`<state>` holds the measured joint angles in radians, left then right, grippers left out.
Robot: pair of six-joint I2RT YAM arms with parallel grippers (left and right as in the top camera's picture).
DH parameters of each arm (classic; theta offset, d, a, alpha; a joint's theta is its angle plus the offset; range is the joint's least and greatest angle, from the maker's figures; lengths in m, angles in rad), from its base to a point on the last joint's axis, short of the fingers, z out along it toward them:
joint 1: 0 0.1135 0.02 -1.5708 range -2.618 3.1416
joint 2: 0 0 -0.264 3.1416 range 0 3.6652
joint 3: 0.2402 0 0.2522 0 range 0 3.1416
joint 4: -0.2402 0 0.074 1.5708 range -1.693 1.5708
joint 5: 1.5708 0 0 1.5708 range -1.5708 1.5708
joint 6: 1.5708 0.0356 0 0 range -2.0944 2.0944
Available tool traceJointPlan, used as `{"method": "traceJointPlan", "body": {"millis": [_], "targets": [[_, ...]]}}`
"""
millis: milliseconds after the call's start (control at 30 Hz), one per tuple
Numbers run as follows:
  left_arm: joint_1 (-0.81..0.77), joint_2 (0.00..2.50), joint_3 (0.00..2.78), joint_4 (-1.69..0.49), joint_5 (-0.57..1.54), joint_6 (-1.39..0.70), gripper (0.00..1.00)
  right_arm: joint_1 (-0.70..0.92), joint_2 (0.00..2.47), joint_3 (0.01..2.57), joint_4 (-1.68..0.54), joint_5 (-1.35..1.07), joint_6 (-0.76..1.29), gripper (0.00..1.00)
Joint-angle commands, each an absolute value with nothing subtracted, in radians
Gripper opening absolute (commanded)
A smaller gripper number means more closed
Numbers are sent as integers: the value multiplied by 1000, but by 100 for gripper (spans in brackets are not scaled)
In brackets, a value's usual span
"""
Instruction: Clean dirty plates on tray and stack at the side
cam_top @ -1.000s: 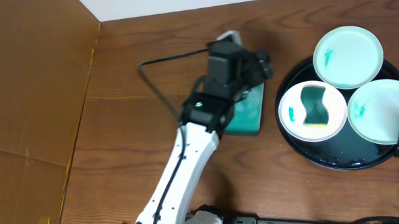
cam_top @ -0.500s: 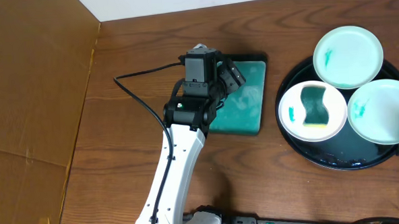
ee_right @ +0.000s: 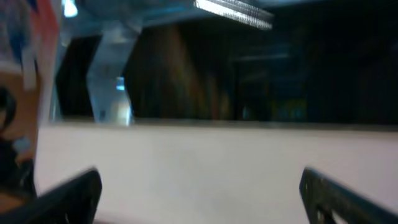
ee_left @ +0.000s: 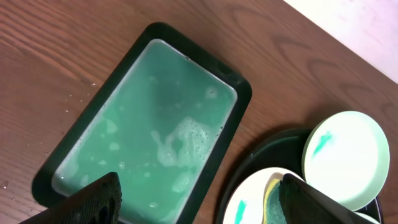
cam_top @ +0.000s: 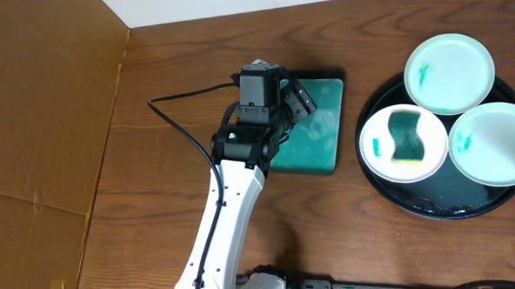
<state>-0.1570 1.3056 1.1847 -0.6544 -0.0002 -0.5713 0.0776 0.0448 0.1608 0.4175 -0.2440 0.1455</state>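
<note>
The sponge (cam_top: 405, 138) leaves the sponge plate's rim nearest my right gripper bare, so that gripper should next tilt down and move left in the overhead view onto it.
Three white plates lie on the round black tray (cam_top: 441, 202) at the right. The far plate (cam_top: 448, 72) and the right plate (cam_top: 497, 143) each carry a teal smear. The left plate (cam_top: 373, 129) has a smear and a green and yellow sponge (cam_top: 405, 138) lying on it. My left gripper (cam_top: 296, 103) is open and empty above the rectangular soapy dish, left of the tray. In the left wrist view, my left gripper (ee_left: 205, 205) has its fingers wide apart over the dish edge and the sponge plate (ee_left: 245, 202). My right gripper (ee_right: 199, 199) is open; its view is blurred.
The rectangular black-rimmed dish (cam_top: 320, 137) of teal soapy water sits between the left arm and the tray; it also shows in the left wrist view (ee_left: 149, 130). A black cable (cam_top: 182, 109) loops left of the arm. A cardboard panel (cam_top: 39, 128) covers the left side.
One second ago the left gripper was further right over the dish; it has pulled back left and held still since. The right arm at the right edge has shifted slightly.
</note>
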Motion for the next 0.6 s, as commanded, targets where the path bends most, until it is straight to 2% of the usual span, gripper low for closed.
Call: {"method": "traceJointPlan", "body": {"millis": [0, 100, 233, 400, 567], "targets": [[-153, 1309, 1181, -659, -12, -558, 81, 85, 157, 411, 196, -298, 63, 99], [-153, 1309, 1181, -659, -12, -558, 82, 85, 407, 726, -201, -297, -48, 99], [-153, 1309, 1181, -658, -12, -558, 81, 85, 723, 1024, -514, -319, -66, 99], [-153, 1309, 1181, -659, -12, -558, 81, 85, 1028, 1206, -594, -544, -20, 99], [-153, 1309, 1181, -659, -12, -558, 81, 94, 1238, 1216, -444, -707, 124, 99]]}}
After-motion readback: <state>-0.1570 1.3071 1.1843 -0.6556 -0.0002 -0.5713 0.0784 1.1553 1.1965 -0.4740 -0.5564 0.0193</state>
